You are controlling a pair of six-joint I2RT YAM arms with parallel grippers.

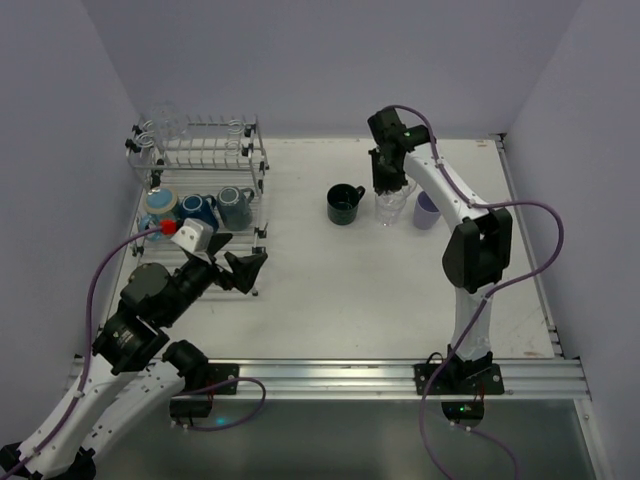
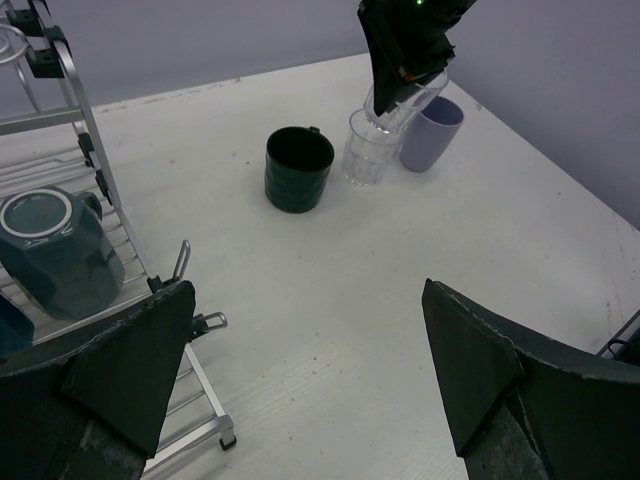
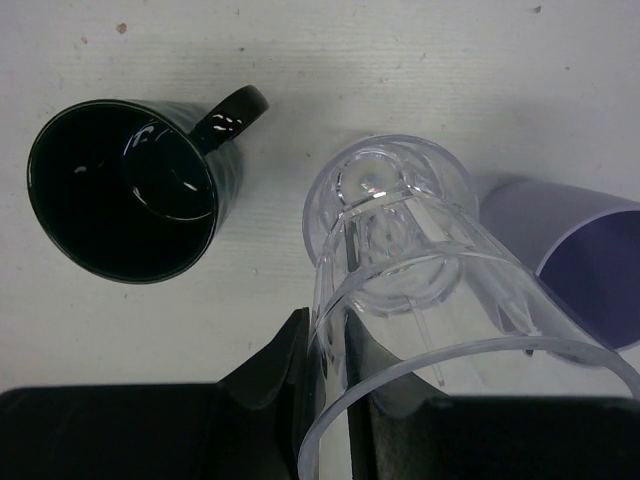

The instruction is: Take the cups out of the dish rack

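The robot's right gripper will next lower its tilted tumbler slightly toward the dark green mug (image 1: 345, 204), into the standing tumbler under the tilted tumbler's base, and then release it.
The dish rack (image 1: 205, 160) stands at the far left. Its lower tier holds a light blue mug, a blue mug (image 1: 197, 208) and a grey mug (image 1: 236, 205) (image 2: 50, 250). A clear tumbler (image 1: 165, 125) sits on the top tier. On the table stand a dark green mug (image 1: 345, 204) (image 3: 125, 205), a clear tumbler (image 2: 366, 152) and a lavender cup (image 1: 427, 210) (image 3: 570, 260). My right gripper (image 3: 330, 340) is shut on the wall of a second, tilted clear tumbler (image 3: 470, 330), its base at the standing tumbler's mouth. My left gripper (image 2: 305, 370) is open beside the rack's front corner, nothing in it.
The rack's front foot (image 2: 225, 435) shows between my left gripper's fingers. Purple walls close in the table on the left, back and right. A metal rail (image 1: 330, 375) runs along the near edge.
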